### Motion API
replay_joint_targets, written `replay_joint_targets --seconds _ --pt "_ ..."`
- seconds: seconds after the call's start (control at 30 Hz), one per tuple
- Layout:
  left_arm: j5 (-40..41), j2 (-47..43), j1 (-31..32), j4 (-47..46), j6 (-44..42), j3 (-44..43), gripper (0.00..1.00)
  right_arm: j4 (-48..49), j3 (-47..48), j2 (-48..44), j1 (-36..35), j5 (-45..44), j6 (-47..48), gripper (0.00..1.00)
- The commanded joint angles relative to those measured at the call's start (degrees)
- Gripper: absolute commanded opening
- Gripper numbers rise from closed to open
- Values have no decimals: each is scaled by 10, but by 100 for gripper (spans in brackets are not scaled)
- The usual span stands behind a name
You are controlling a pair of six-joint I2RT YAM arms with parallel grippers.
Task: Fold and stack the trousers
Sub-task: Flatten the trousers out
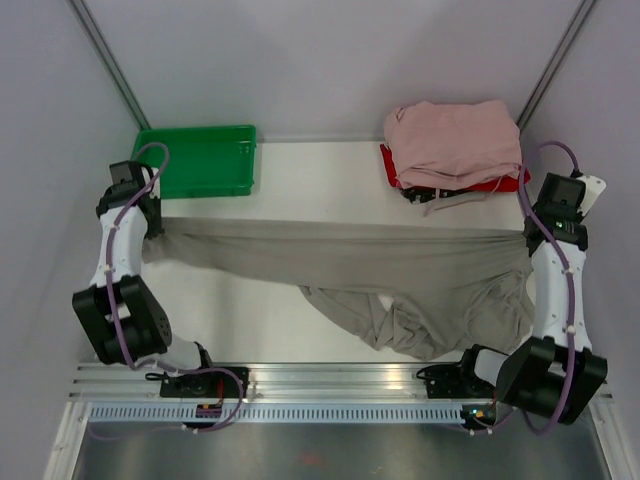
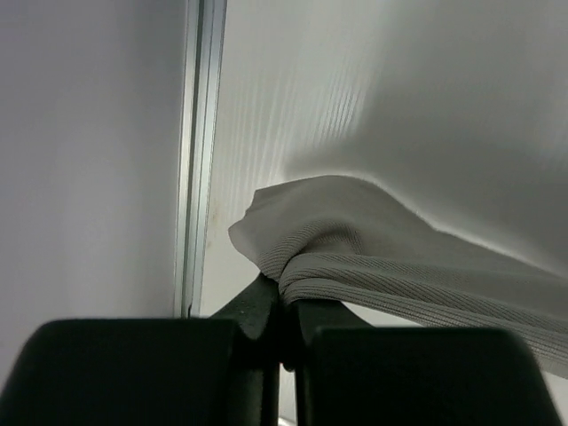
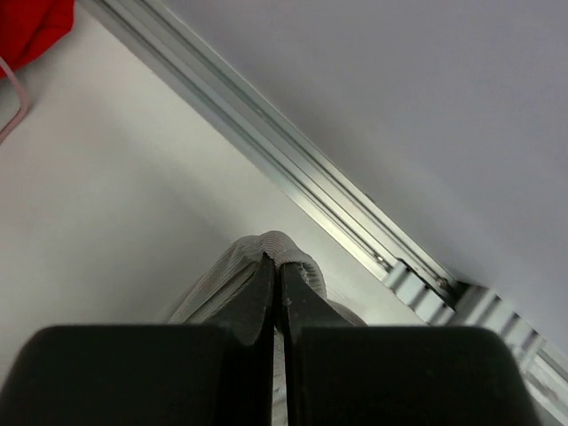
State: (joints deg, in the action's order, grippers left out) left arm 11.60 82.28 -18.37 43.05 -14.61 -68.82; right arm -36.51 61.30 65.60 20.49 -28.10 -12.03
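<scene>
The trousers (image 1: pixel 350 255) hang stretched between both of my grippers. My left gripper will next move down onto the tabletop by the green tray's near edge and let go of the ribbed end.
The grey-beige trousers (image 1: pixel 350 255) are stretched in a long band across the table, with the lower leg bunched in folds towards the front right (image 1: pixel 410 325). My left gripper (image 1: pixel 151 236) is shut on their left end. In the left wrist view its fingertips (image 2: pixel 286 297) pinch a ribbed edge of the trousers (image 2: pixel 373 262), which trail off to the right. My right gripper (image 1: pixel 526 240) is shut on the right end. The right wrist view shows its fingertips (image 3: pixel 277 266) closed over a small fold of the ribbed fabric (image 3: pixel 284 241).
A green tray (image 1: pixel 200 160) sits at the back left, just behind the left gripper. A pile of pale pink garments (image 1: pixel 455 140) lies on a red thing (image 1: pixel 505 183) at the back right. Metal frame posts (image 1: pixel 110 60) rise at both back corners, and a rail (image 1: pixel 330 375) runs along the front.
</scene>
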Motion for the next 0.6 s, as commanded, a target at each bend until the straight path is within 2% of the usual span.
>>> replay_joint_targets --seconds 0.0,0.07,0.13,0.33,0.57 --pt "-33 93 -9 -50 3 -76 2 85 9 68 7 14 10 0" --pt "-28 157 -9 -25 6 -119 2 92 16 101 7 13 15 0" --pt "-36 181 -9 -21 7 -132 2 116 18 116 7 5 18 0" --pt "-41 227 -9 -46 14 -137 2 194 23 185 7 32 33 0" --pt "-28 265 -9 -54 46 -199 2 276 58 281 6 102 12 0"
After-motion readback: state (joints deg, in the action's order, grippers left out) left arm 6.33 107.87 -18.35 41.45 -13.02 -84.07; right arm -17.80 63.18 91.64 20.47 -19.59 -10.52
